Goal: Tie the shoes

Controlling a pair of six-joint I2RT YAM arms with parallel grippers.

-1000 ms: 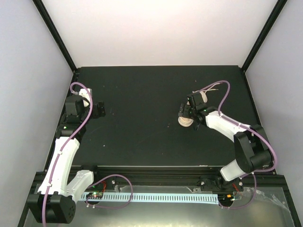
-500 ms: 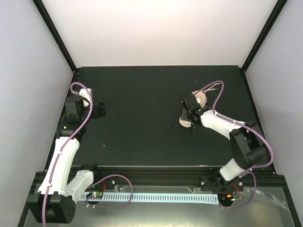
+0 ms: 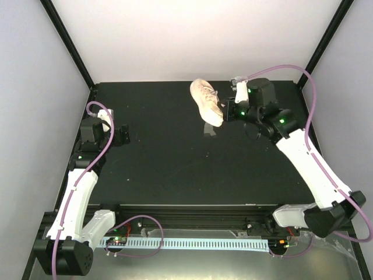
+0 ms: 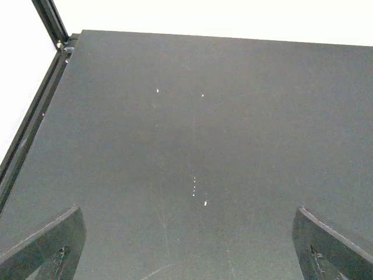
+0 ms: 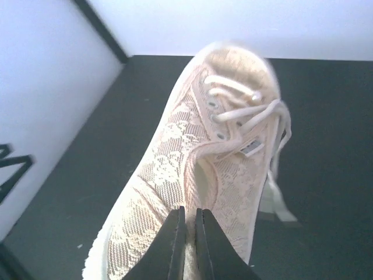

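Note:
The shoe (image 3: 207,102) needs to go from near the table's back edge onto bare table nearer the table's front edge, so my right gripper will move back and down first.
A beige-pink lace-knit shoe (image 3: 207,102) hangs above the black table (image 3: 169,163) near its back edge, toe pointing away from the arm. My right gripper (image 3: 226,114) is shut on the shoe's heel collar. In the right wrist view the two black fingers (image 5: 175,245) pinch the collar edge of the shoe (image 5: 175,157). Its off-white laces (image 5: 245,108) are loose, with ends dangling on the right side. My left gripper (image 3: 123,135) stands open at the table's left side; in the left wrist view the left gripper (image 4: 186,213) has only bare table between its fingers.
Black frame posts rise at the table's back corners (image 3: 90,81), with white walls behind and at the sides. A black rail (image 4: 29,134) runs along the table's left edge, close to the left arm.
My right gripper has shut on the shoe's heel and lifted it off the table, carrying it up and toward the back. The left arm has not moved.

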